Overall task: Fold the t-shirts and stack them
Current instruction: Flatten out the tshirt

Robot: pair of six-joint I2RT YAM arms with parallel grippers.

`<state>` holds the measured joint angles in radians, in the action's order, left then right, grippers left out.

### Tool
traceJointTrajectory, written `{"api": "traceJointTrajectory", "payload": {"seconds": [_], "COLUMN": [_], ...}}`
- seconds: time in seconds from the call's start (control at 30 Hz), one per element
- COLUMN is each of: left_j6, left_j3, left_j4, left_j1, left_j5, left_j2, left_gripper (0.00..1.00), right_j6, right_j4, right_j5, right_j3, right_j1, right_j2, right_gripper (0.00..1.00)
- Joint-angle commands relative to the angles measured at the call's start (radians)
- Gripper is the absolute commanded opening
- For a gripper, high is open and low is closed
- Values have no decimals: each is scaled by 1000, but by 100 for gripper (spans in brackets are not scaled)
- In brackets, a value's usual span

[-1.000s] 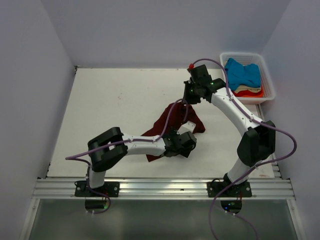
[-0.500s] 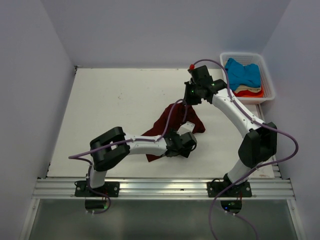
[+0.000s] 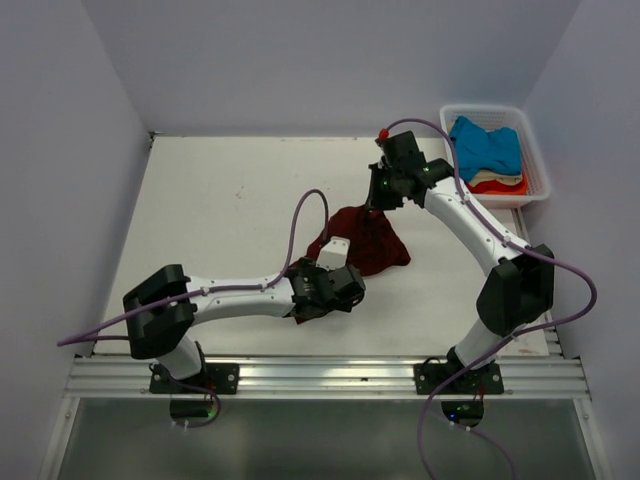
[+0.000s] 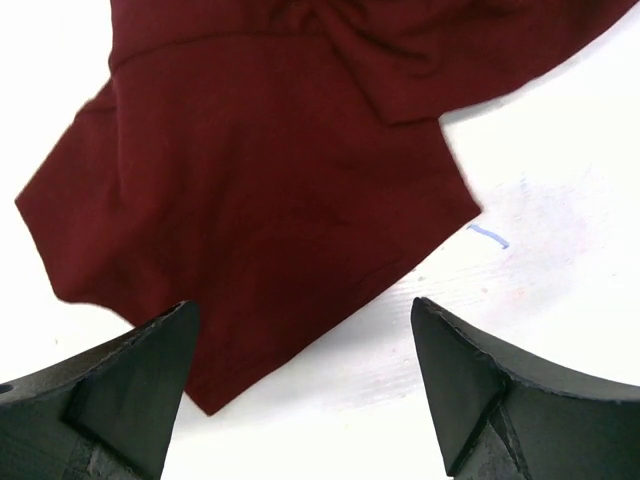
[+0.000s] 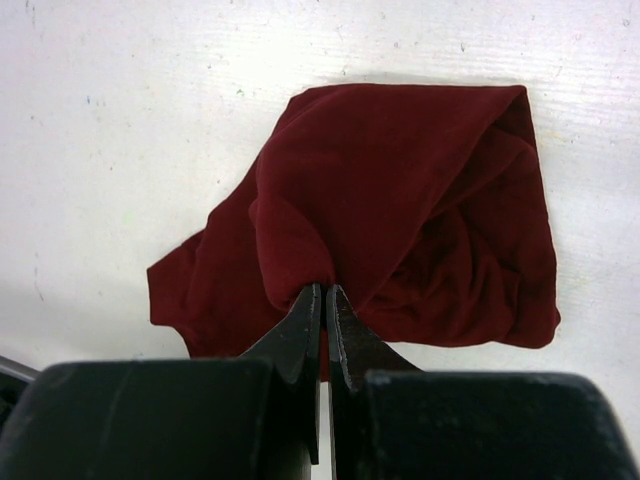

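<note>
My left gripper moves back, down and to the left in the top view onto the shirt's near edge [image 4: 222, 393] next, since the shirt's corner lies flat and unheld.
The dark maroon t-shirt [image 3: 368, 243] lies bunched on the white table [image 3: 220, 210], with one fold pulled up into a peak. My right gripper [image 3: 373, 204] is shut on that peak; in the right wrist view its jaws [image 5: 325, 288] pinch the maroon cloth [image 5: 420, 200]. My left gripper [image 3: 312, 303] hovers open over the shirt's near-left corner [image 4: 250, 220]. Its fingertips [image 4: 300, 303] straddle the hem edge and hold nothing. A bright blue t-shirt [image 3: 487, 145] lies on top of a cream one [image 3: 488, 178] and an orange-red one [image 3: 503, 187] in the basket.
The white slatted basket [image 3: 541, 172] stands at the table's far right corner. Purple cables loop from both arms, one [image 3: 300, 215] arching over the table left of the shirt. An aluminium rail [image 3: 320, 378] runs along the near edge. Walls close in both sides.
The left arm has swung its elbow out to the left and its gripper has shifted left along the shirt's near edge. The shirt now looks more gathered under the right gripper, which stays shut.
</note>
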<state>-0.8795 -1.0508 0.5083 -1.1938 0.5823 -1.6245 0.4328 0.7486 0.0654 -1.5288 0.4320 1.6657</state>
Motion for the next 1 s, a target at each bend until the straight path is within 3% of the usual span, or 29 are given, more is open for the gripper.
{"api": "traceJointTrajectory", "payload": {"seconds": [0.0, 0.4, 0.67, 0.77, 0.87, 0.97], "left_j6": [-124, -254, -242, -239, -243, -260], "left_j3": [20, 138, 207, 215, 224, 229], "left_j4": [105, 139, 33, 4, -13, -4], "left_j1": [-4, -4, -4, -4, -4, -3], "left_j5": [1, -122, -177, -165, -133, -92], "left_j2": [-17, 1, -18, -49, -64, -78], "left_gripper": [91, 86, 80, 73, 58, 34], "right_j6": [-11, -9, 1, 0, -5, -6], "right_j4": [-2, -2, -14, -15, -17, -17], "right_j5": [-15, -32, -19, -21, -21, -22], "right_j3": [7, 29, 41, 50, 61, 73], "right_j1": [7, 4, 2, 2, 2, 2], "right_j2": [-37, -46, -47, -53, -58, -64], "right_gripper": [0, 0, 0, 0, 0, 0]}}
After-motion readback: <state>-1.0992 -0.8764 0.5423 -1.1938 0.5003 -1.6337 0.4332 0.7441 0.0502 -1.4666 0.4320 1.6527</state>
